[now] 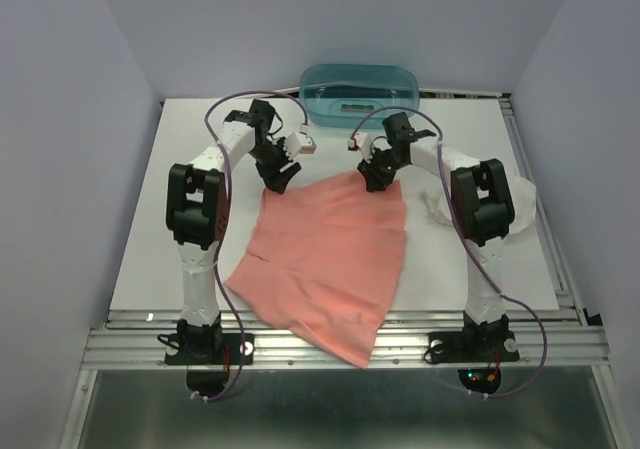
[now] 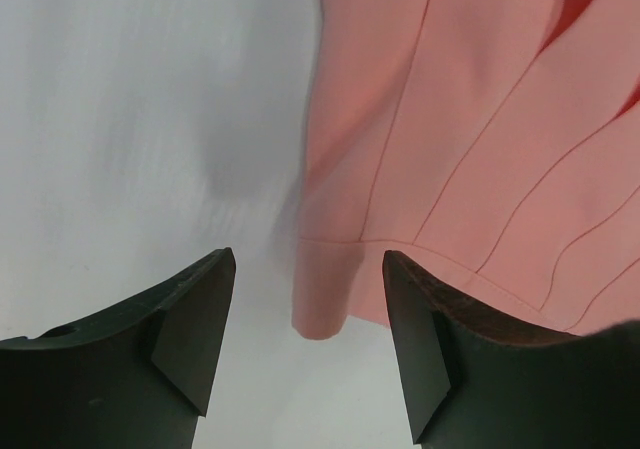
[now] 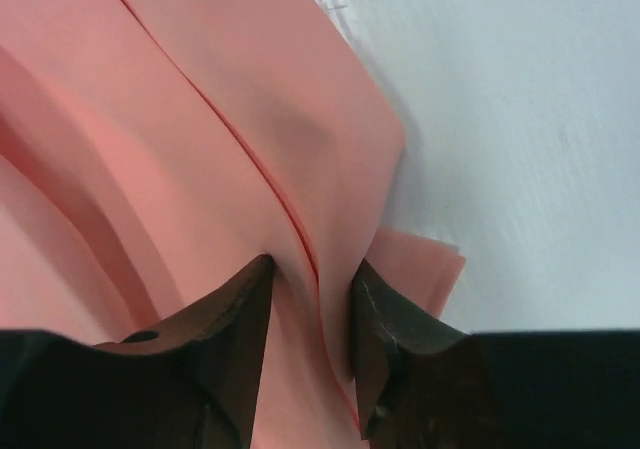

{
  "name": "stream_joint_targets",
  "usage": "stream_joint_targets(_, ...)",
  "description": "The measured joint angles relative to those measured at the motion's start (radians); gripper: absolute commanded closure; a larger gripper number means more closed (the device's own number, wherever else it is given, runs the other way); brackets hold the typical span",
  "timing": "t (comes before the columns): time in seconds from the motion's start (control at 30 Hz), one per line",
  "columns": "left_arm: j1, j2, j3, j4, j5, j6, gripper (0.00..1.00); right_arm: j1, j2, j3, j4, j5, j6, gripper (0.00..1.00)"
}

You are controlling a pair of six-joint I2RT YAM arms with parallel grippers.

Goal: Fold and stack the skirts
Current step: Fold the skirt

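My left gripper is above the skirt's banded far corner (image 1: 267,196) (image 2: 325,287), which lies between its spread fingers, so next it should lower over that corner and close on the cloth.
The salmon-pink skirt (image 1: 325,259) lies spread across the middle of the white table, its near corner hanging over the front edge. My left gripper (image 1: 280,176) is open at the skirt's far left corner. In the left wrist view the corner (image 2: 325,304) lies between the spread fingers (image 2: 200,319), untouched. My right gripper (image 1: 375,177) is at the skirt's far right corner. In the right wrist view it (image 3: 314,264) is shut on a raised fold of the pink cloth (image 3: 250,119). The white skirt (image 1: 432,207) lies crumpled at the right, partly hidden behind my right arm.
A teal translucent tub (image 1: 360,91) stands at the back edge of the table, just beyond both grippers. The table (image 1: 190,169) has grey walls on three sides. A metal rail (image 1: 340,339) carrying the arm bases runs along the front.
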Motion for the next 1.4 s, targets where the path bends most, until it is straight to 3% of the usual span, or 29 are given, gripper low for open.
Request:
stream_joint_targets(0.03, 0.000, 0.000, -0.002, -0.010, 0.014, 0.007, 0.28, 0.005, -0.008, -0.013, 0.000, -0.003, -0.001, 0.83)
stream_joint_targets(0.1, 0.001, 0.000, -0.005, -0.016, 0.026, 0.011, 0.36, 0.016, -0.013, -0.019, -0.003, -0.005, 0.007, 0.99)
stream_joint_targets(0.17, 0.001, 0.000, -0.019, -0.010, 0.027, 0.009, 0.45, 0.023, -0.013, -0.018, -0.004, 0.000, 0.021, 0.99)
stream_joint_targets(0.27, 0.005, 0.003, -0.053, 0.016, 0.010, -0.005, 0.72, 0.028, -0.013, -0.005, -0.005, 0.031, 0.045, 0.99)
stream_joint_targets(0.37, 0.013, 0.023, -0.066, 0.040, 0.000, -0.028, 0.88, 0.033, 0.004, 0.033, -0.002, 0.082, 0.073, 0.99)
stream_joint_targets(0.4, 0.017, 0.030, -0.066, 0.053, 0.001, -0.037, 0.99, 0.035, 0.019, 0.059, 0.000, 0.100, 0.084, 0.99)
stream_joint_targets(0.73, 0.079, 0.020, -0.067, 0.218, 0.036, -0.161, 1.00, 0.046, 0.117, 0.428, 0.045, 0.278, 0.158, 0.99)
stream_joint_targets(0.97, 0.104, -0.151, -0.129, 0.396, 0.028, -0.200, 1.00, 0.054, 0.097, 0.565, 0.073, 0.316, 0.144, 0.99)
stream_joint_targets(1.03, 0.111, -0.218, -0.176, 0.430, 0.028, -0.188, 1.00, 0.054, 0.065, 0.536, 0.064, 0.313, 0.135, 0.99)
stream_joint_targets(1.23, 0.116, -0.439, -0.391, 0.502, 0.028, -0.075, 1.00, 0.121, -0.246, 0.144, 0.060, 0.297, 0.086, 0.99)
stream_joint_targets(1.4, 0.117, -0.602, -0.669, 0.569, 0.017, 0.052, 1.00, 0.230, -0.443, -0.112, 0.055, 0.301, 0.077, 0.99)
